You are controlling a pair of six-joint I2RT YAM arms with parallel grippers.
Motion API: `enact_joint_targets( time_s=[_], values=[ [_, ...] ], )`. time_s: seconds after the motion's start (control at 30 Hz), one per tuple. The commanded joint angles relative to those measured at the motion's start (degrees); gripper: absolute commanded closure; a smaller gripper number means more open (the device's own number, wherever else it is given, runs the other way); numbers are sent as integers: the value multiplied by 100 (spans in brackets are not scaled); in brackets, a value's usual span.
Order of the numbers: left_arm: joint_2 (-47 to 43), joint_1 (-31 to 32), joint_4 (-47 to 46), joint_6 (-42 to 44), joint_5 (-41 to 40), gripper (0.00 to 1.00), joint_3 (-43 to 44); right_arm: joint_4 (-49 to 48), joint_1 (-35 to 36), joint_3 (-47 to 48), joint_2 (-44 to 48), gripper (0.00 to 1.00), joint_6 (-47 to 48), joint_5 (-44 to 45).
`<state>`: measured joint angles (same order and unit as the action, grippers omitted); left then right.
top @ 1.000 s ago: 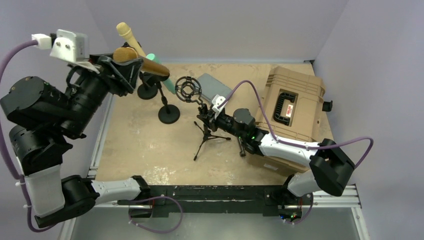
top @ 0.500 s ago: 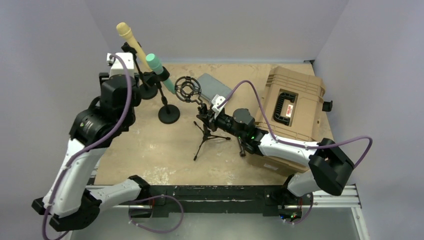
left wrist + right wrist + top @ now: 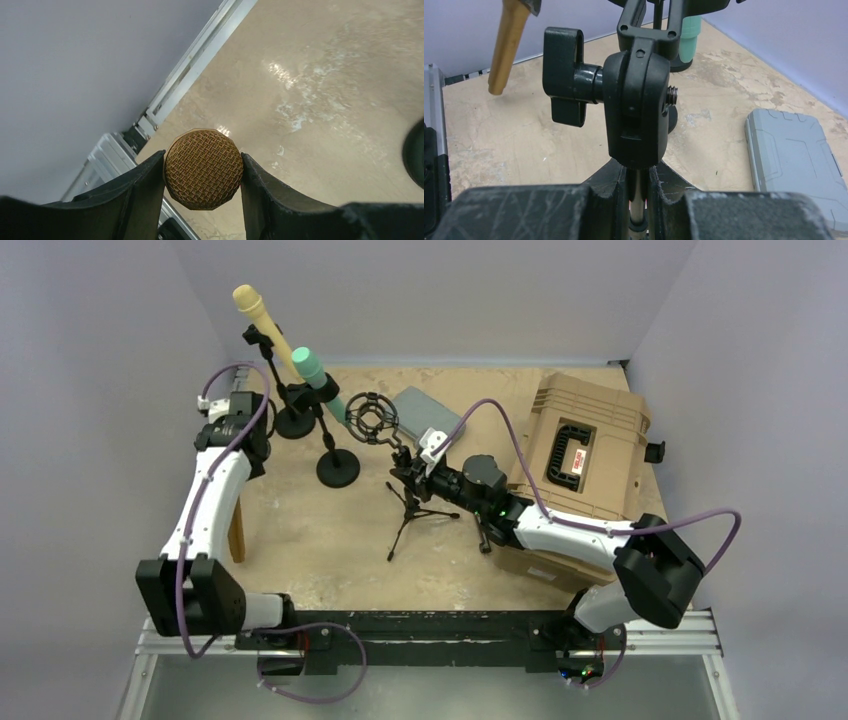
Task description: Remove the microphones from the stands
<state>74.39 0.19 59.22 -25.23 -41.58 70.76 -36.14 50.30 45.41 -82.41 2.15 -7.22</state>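
My left gripper lowers onto the bare table (image 3: 196,119) beside the table's side bar and releases the microphone's mesh head next, since the gold microphone (image 3: 203,167) hangs clear of any stand.
My left gripper (image 3: 203,172) is shut on the mesh head of a gold microphone (image 3: 203,167), near the table's left rail. In the top view the left gripper (image 3: 240,462) points down and the microphone's handle (image 3: 237,532) hangs below it, clear of any stand. The handle also shows in the right wrist view (image 3: 506,47). My right gripper (image 3: 413,478) is shut on the thin pole (image 3: 639,200) of a black tripod stand (image 3: 410,512), just under its swivel joint (image 3: 636,100). The stand's round shock mount (image 3: 375,418) is empty.
A yellow microphone (image 3: 255,310) and a green microphone (image 3: 312,368) sit in two round-based stands (image 3: 338,468) at the back left. A grey case (image 3: 430,412) lies behind the tripod. A tan hard case (image 3: 580,455) stands at the right.
My left arm has swung down from high at the back left to the table's left edge, carrying the gold microphone. The right arm has not moved.
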Motion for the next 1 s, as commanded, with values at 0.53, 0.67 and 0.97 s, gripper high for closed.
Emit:
enact_joint_targets(
  time_s=[0.53,0.67,0.97],
  values=[
    [2670,-1123,-357,-322,265,100,445,986,-13,-107,-248,100,409,-110],
    [3077,-1128,-422,-88,455,100,495,986,-13,-102,-258,100,408,-108],
    [3489,-1127,-407,-30,893,100,533,1013,-14,-117,-243,100,416,-95]
  ],
)
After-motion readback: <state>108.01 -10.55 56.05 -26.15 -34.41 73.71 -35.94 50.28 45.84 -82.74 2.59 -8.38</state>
